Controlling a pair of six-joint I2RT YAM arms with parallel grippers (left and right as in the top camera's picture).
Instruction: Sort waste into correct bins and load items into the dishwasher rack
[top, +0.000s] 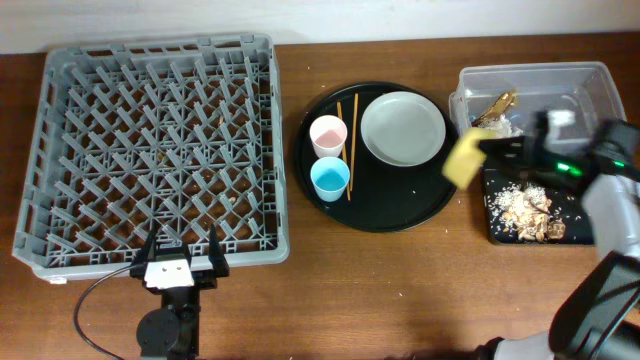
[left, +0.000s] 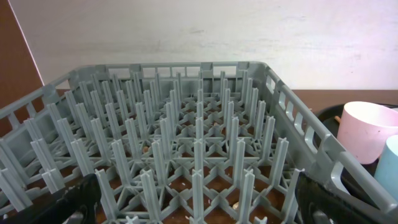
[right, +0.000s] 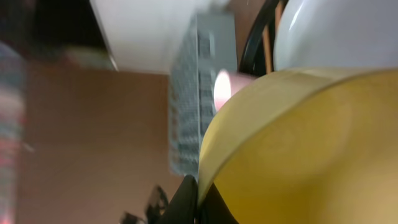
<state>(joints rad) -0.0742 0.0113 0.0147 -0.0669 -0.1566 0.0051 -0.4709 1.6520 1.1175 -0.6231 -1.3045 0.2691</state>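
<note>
I will next swing my right gripper down and to its left in the overhead view, then lower the bowl (top: 463, 160) onto the round tray's bare near part and release it.
My right gripper (top: 487, 150) is shut on the rim of the yellow bowl (top: 463, 160), held tilted in the air between the round black tray and the black bin tray (top: 495, 232); the bowl fills the right wrist view (right: 298, 149). Brownish scraps with rice (top: 528, 212) lie in the black bin tray. A gold wrapper (top: 497, 104) and white napkin (top: 505, 124) lie in the clear tub (top: 590, 80). The pink cup (top: 328, 134), blue cup (top: 330, 179), chopsticks (top: 354, 145) and grey-white plate (top: 403, 128) sit on the round tray. My left gripper (top: 181, 262) is open at the grey rack's (top: 155, 150) near edge.
The large round black tray (top: 400, 210) sits between the rack and the bins. Small crumbs dot the wooden table. In the left wrist view the rack's pegs (left: 199, 155) fill the frame, with the pink cup (left: 367, 130) at the right.
</note>
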